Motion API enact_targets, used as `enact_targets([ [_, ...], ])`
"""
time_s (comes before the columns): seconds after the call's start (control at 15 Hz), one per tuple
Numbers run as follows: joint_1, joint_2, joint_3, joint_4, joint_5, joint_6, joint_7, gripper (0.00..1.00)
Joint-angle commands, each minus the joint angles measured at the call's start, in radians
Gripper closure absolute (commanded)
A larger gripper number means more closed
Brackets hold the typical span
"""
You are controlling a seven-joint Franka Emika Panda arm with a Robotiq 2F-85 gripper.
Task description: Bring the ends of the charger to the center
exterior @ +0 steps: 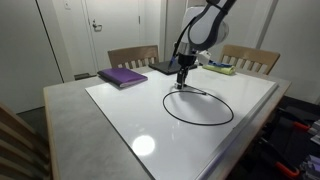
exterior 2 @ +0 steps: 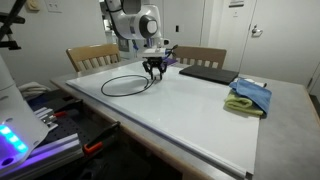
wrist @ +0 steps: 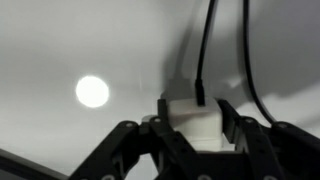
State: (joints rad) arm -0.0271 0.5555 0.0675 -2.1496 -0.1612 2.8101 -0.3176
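Note:
I should next turn my gripper, carry the small white block onto the bare board inside the loop (exterior: 178, 99) and let go of it, because the block is at the loop's far edge.
The charger is a thin black cable lying in a loop (exterior: 166, 108) on the glossy white board (exterior: 130, 115); the loop also shows in the other exterior view (exterior 2: 104, 87). My gripper (exterior: 181, 84) (exterior 2: 154, 73) is down at the loop's far edge, near the board's middle. In the wrist view my two black fingers (wrist: 195, 105) sit tight against both sides of a small white plug block (wrist: 190, 125), with the cable (wrist: 203, 50) running out of its top. A second strand (wrist: 250, 60) passes on the right. The other end cannot be made out.
A purple book (exterior: 123, 77) lies at the board's far corner. A flat dark laptop (exterior: 165, 67) (exterior 2: 207, 74) lies behind the gripper. A blue and green cloth (exterior 2: 250, 96) (exterior: 222, 69) lies beside it. Wooden chairs stand behind the table.

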Motion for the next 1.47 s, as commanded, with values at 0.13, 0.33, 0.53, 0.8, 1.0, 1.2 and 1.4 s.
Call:
enact_targets([
  [0.13, -0.003, 0.000, 0.001, 0.002, -0.004, -0.003, 0.009, 0.47],
  [0.33, -0.016, -0.007, 0.030, -0.010, -0.016, 0.018, -0.049, 0.72],
  [0.53, -0.049, -0.017, 0.079, -0.014, -0.034, 0.022, -0.171, 0.72],
  [0.8, -0.126, -0.015, 0.182, -0.016, -0.015, 0.013, -0.355, 0.72],
  [1.0, -0.162, -0.015, 0.230, -0.024, -0.013, -0.003, -0.491, 0.72],
  [1.2, -0.166, -0.013, 0.244, -0.030, -0.004, 0.004, -0.581, 0.72],
  [1.4, -0.166, -0.007, 0.266, -0.041, 0.012, 0.024, -0.644, 0.72],
])
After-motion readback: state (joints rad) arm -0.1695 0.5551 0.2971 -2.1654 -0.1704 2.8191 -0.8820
